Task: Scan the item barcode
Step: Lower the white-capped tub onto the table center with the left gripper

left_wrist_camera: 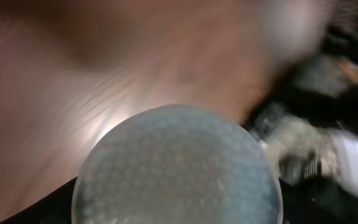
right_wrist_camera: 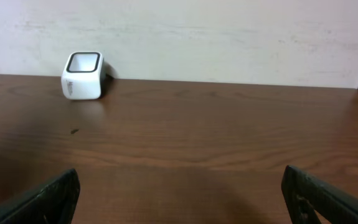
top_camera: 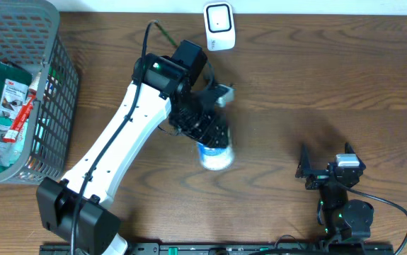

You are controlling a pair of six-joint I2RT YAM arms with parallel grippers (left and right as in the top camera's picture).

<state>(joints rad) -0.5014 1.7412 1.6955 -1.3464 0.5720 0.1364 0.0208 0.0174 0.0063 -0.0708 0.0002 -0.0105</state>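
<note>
I'll turn and lower my left gripper next, to release the tub on the bare wooden table's clear middle below.
The item, a round white tub with a blue band (top_camera: 215, 155), hangs over the middle of the wooden table, and my left gripper (top_camera: 209, 140) is shut on it from above. Its round, dimpled pale end (left_wrist_camera: 177, 168) fills the lower middle of the blurred left wrist view, partly hiding the fingers. No barcode shows in any view. The white scanner with a dark window (top_camera: 219, 27) stands at the table's far edge, beyond the left arm, and shows far left in the right wrist view (right_wrist_camera: 83, 76). My right gripper (top_camera: 327, 170) rests low at the near right, open and holding nothing (right_wrist_camera: 179, 199).
A grey mesh basket (top_camera: 50, 15) holding several packets stands at the far left. The left arm's white link (top_camera: 118, 145) crosses the table diagonally from the near left. A pale wall (right_wrist_camera: 228, 37) rises behind the table's far edge.
</note>
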